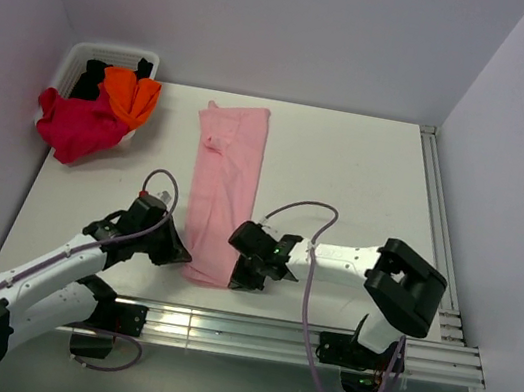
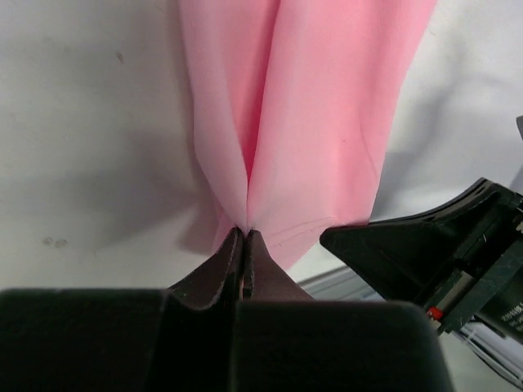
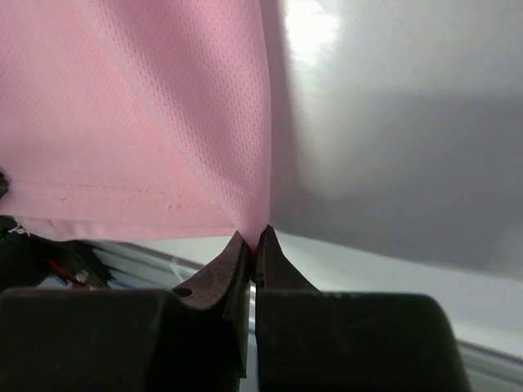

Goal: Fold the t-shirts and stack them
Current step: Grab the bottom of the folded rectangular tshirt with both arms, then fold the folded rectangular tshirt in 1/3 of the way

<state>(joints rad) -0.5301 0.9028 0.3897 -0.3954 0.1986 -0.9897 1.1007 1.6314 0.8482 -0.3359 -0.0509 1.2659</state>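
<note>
My left gripper rises next and carries the light pink t-shirt's hem outward to release over the t-shirt's middle (image 1: 219, 186), because the t-shirt still lies in a long piece.
The light pink t-shirt (image 1: 223, 184) lies folded into a long narrow strip down the middle of the table. My left gripper (image 1: 180, 255) is shut on its near left corner, seen as pink cloth (image 2: 310, 122) pinched at the fingertips. My right gripper (image 1: 239, 271) is shut on the near right corner, with pink cloth (image 3: 147, 114) rising from its tips. The near hem is lifted slightly off the table. The crimson t-shirt (image 1: 76, 126), the orange t-shirt (image 1: 130, 95) and the black t-shirt (image 1: 92, 80) lie heaped in and over a basket at the far left.
A white basket (image 1: 75, 57) stands in the far left corner. Metal rails (image 1: 298, 339) run along the near table edge and the right edge (image 1: 436, 217). White walls close in the back and both sides. The right gripper's body shows in the left wrist view (image 2: 441, 245).
</note>
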